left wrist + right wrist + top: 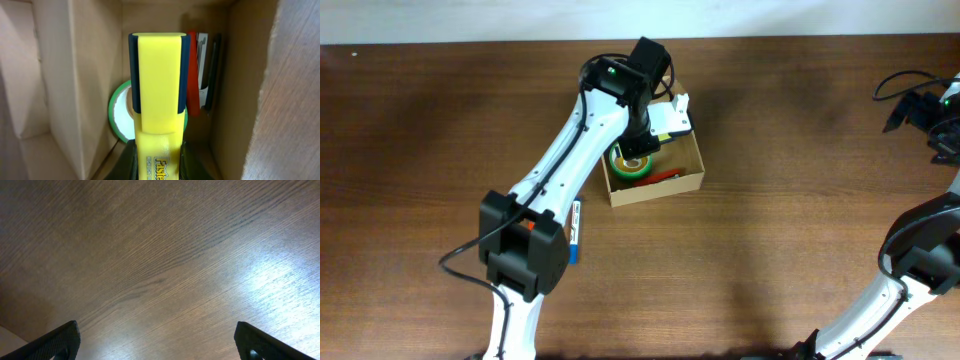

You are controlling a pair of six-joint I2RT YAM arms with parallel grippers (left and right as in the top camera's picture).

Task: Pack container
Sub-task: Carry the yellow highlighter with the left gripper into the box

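My left gripper moves back and down to the red pen by the container's near side (193, 77) next and releases, because the green tape roll lies beneath the highlighter (159, 95).
The container (686, 182) is a tan cardboard box, open, at the table's middle back. Inside lie a green tape roll (623, 166) and a red pen (665, 176). My left gripper (638, 150) reaches down into the box and is shut on a yellow highlighter (159, 95), held over the green tape roll (117, 112). In the left wrist view a red pen (193, 75) and a dark clip-like item (212, 70) stand against the box wall (95, 75). My right gripper (157, 345) is open and empty over bare wood at the far right (932, 108).
A blue and white marker (575, 230) lies on the table left of the box, beside my left arm. The box's plain cardboard flap (675, 115) is open behind the gripper. Cables hang at the far right.
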